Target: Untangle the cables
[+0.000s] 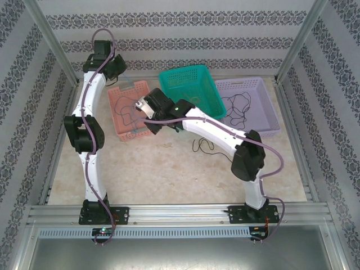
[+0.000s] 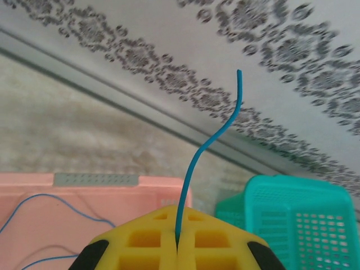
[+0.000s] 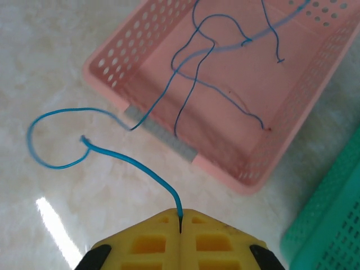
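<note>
The pink basket's far part [image 1: 134, 93] [image 2: 138, 199] is below and back from the left gripper, so the left gripper should next move down and back and release the cable where other blue cables lie.
My left gripper [image 2: 178, 239] is shut on a blue cable [image 2: 208, 143] whose free end curls upward toward the patterned wall. It sits high at the far left [image 1: 118, 66]. My right gripper [image 3: 180, 225] is shut on the same blue cable [image 3: 135, 163], which loops over the marble table and runs into the pink basket [image 3: 236, 174]. In the top view this gripper [image 1: 139, 107] hovers over that basket's near right part. Thin blue cables [image 3: 191, 73] lie crossed on the basket floor. Black cables [image 1: 239, 107] lie in the purple basket [image 1: 270, 126], and one black cable [image 1: 203, 146] is loose on the table.
A teal basket [image 1: 191, 90] stands between the pink basket [image 1: 121, 132] and the purple one, close to my right forearm. Its corner shows at the right [image 3: 332, 214]. Aluminium posts and patterned walls ring the table.
</note>
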Robot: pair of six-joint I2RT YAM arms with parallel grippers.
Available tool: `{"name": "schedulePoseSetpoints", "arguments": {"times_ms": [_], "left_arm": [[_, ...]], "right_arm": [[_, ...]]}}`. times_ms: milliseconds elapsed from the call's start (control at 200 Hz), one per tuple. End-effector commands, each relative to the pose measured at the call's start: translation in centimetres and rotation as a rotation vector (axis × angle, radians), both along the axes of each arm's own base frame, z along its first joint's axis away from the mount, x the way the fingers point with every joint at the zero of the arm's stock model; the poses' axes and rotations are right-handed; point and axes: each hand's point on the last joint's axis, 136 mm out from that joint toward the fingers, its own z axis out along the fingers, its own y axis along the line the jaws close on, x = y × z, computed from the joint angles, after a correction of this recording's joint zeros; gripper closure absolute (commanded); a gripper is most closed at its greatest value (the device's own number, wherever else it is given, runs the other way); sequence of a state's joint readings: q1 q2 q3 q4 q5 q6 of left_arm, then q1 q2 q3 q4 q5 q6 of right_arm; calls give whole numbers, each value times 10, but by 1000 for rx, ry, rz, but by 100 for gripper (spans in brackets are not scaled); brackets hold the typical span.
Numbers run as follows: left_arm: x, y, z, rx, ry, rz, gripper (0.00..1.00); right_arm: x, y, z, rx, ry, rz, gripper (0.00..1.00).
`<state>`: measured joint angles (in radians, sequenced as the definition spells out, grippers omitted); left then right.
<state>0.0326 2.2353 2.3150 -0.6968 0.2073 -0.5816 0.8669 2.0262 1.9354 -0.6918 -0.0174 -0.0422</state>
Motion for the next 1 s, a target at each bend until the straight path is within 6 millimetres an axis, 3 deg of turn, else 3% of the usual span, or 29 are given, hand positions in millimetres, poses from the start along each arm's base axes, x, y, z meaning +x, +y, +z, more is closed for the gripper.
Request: {"name": "schedulePoseSetpoints", "arguments": {"times_ms": [0,205,305,669,699,749,849,994], "left_arm": [[-4,7,-31,61,79,0,100],[0,11,-38,104,93,15,100],[-2,9,-51,117,127,3,100],[-25,-12,-102,172,280,-56,100],[-27,-14,-104,171,287,-62,96],[-31,-17,-107,166,303,-68,86],[-39,-19,-99,170,319,-60,54],[-49,-24,-67,159,288,-61,40]], "right_arm": [[19,11,0,68,61,-64,100],[50,21,-11,123,116,-158,100],[60,22,-23,120,153,-191,100],[64,23,-77,95,325,-274,100],[64,22,-78,92,327,-278,100],[65,20,-73,92,319,-286,90],[69,12,-51,107,279,-312,70],[78,-11,-12,179,251,-389,57]]}}
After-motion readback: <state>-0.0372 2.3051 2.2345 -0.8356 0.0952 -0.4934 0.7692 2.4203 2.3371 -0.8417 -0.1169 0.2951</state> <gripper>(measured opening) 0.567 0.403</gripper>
